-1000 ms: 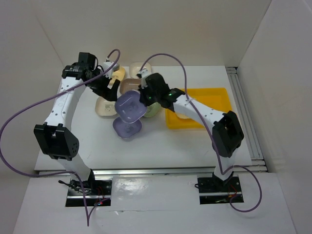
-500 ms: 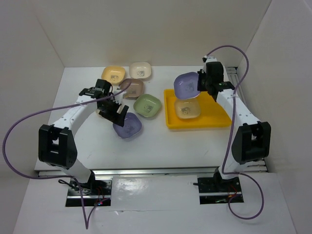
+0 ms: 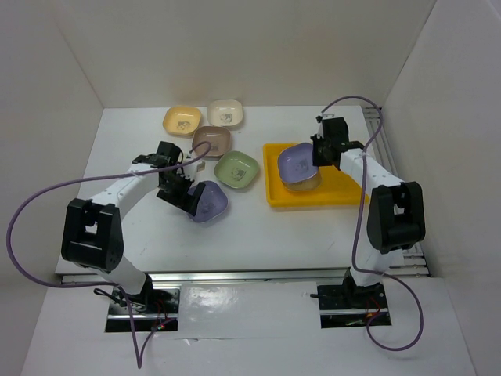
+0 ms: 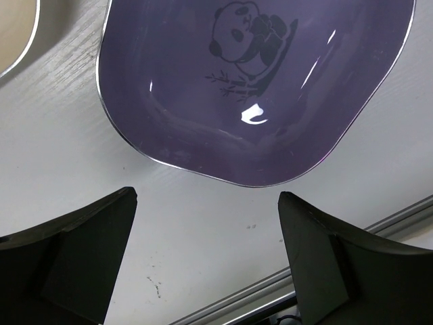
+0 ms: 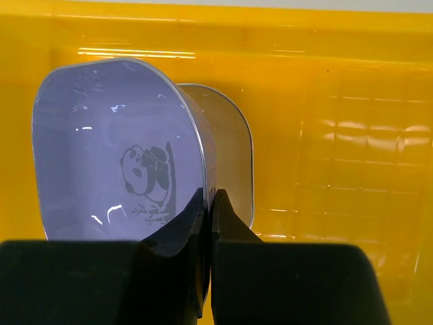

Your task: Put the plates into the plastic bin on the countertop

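Note:
My left gripper lowers and shifts onto its rounded corner by the pale plate (image 3: 202, 184) (image 4: 114, 116) next, since the rim of the lilac plate on the countertop lies just beyond my open fingers.
My right gripper (image 3: 315, 153) is shut on the rim of a lilac plate (image 3: 297, 160) and holds it tilted inside the yellow plastic bin (image 3: 344, 196), over a cream plate (image 3: 304, 182). The right wrist view shows the gripper (image 5: 211, 203), lilac plate (image 5: 115, 149), cream plate (image 5: 230, 156) and bin (image 5: 352, 135). My left gripper (image 3: 182, 193) is open and empty beside a second lilac plate (image 3: 210, 200) on the countertop (image 3: 258, 235). In the left wrist view this plate (image 4: 257, 88) lies just beyond the gripper (image 4: 206, 223).
Yellow (image 3: 182, 119), cream (image 3: 225, 113), brown (image 3: 211, 141) and green (image 3: 236, 169) plates lie on the countertop's far middle. A pale plate edge (image 4: 13, 34) shows at the left wrist view's top left. White walls close in on three sides.
My right gripper has lowered its lilac plate down into the bin over the cream plate. My left gripper has moved down and right, next to the lilac plate on the countertop.

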